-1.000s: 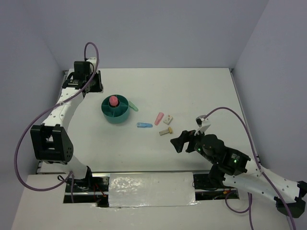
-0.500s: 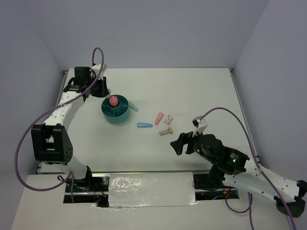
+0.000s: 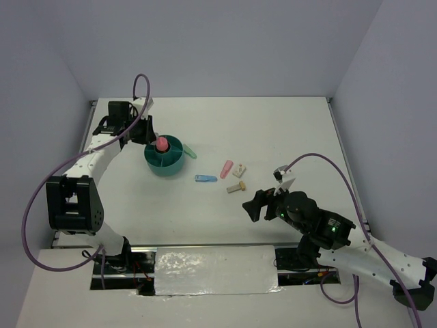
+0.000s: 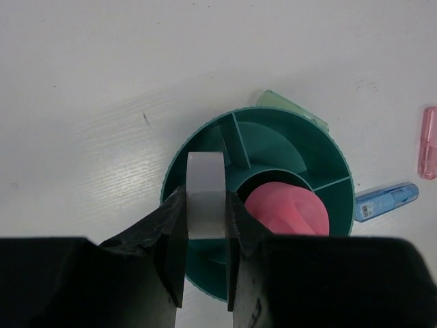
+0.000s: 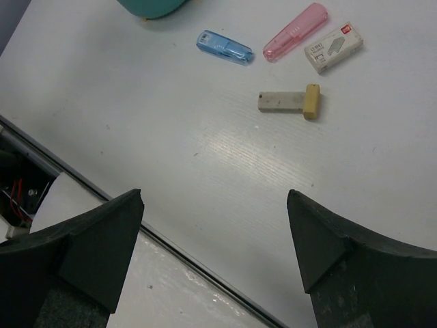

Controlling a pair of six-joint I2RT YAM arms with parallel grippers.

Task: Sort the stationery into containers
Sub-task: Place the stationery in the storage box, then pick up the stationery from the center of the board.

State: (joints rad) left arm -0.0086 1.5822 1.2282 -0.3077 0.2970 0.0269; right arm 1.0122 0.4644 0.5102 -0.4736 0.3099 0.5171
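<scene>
My right gripper is about to move outward, to the left in the top view, and down onto the green piece's near end (image 3: 192, 155), because it is clear of the organiser.
The round teal organiser (image 3: 166, 164) stands at the back left, with the pink glue stick (image 3: 162, 144) upright in its central cup. My left gripper (image 3: 151, 132) hangs over the organiser's left rim, shut on a whitish tape ring (image 4: 205, 195) seen edge on above a ring compartment (image 4: 273, 140). A green piece (image 3: 189, 152) lies against the organiser's right side. The blue piece (image 3: 205, 179), pink piece (image 3: 226, 168), white block (image 3: 240, 170) and beige piece (image 3: 236, 186) lie on the table. My right gripper (image 3: 256, 203) is open and empty, just near of them.
The right wrist view shows the blue piece (image 5: 224, 46), pink piece (image 5: 295, 31), white block (image 5: 333, 46) and beige piece (image 5: 290, 102) ahead of the open fingers, and the table's near edge (image 5: 171, 242) below. Grey walls enclose the table.
My left gripper has moved right from the back left corner to over the organiser's left rim, still holding the tape ring. The right arm has barely moved.
</scene>
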